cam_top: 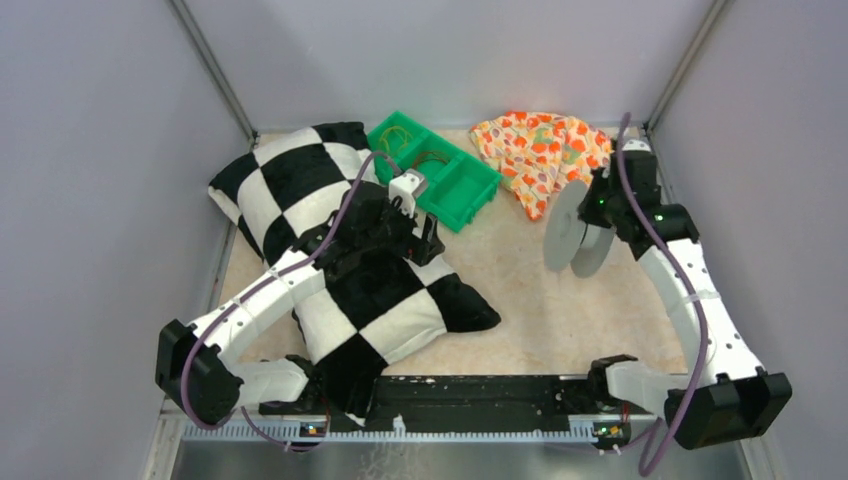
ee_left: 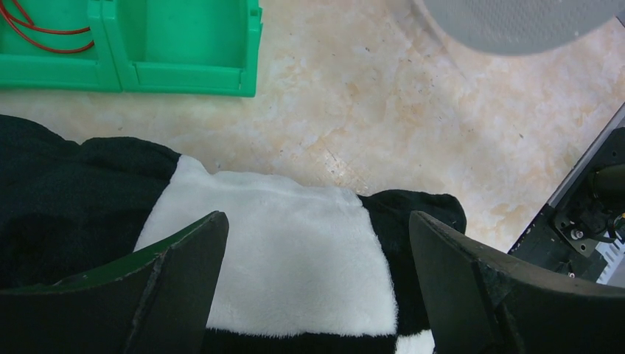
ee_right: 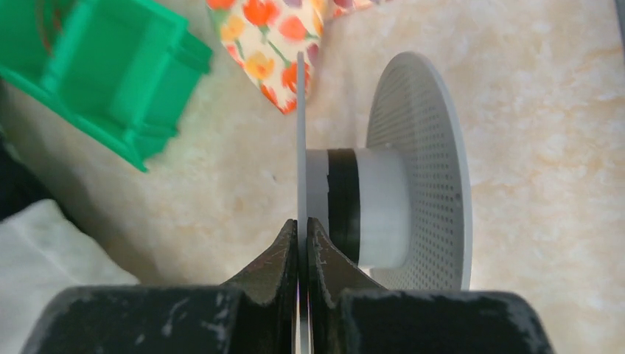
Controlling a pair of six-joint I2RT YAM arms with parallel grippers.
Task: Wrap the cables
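Observation:
The spool hangs on edge, so the robot's right gripper should lower and tilt it until it lies flat on the bare table beside the floral cloth.
The cables are thin loops, one yellow and one reddish-brown, lying in compartments of a green bin at the back of the table; the reddish-brown loop shows at the top left of the left wrist view. My left gripper hangs open over a black-and-white checkered cushion, with nothing between its fingers. My right gripper is shut on the thin near flange of a grey spool, held on edge above the table. The spool has a white hub with a black band and a perforated far flange.
A floral orange cloth lies at the back right, beside the green bin. The cushion covers the left part of the beige table. Grey walls enclose the sides and back. A black rail runs along the near edge.

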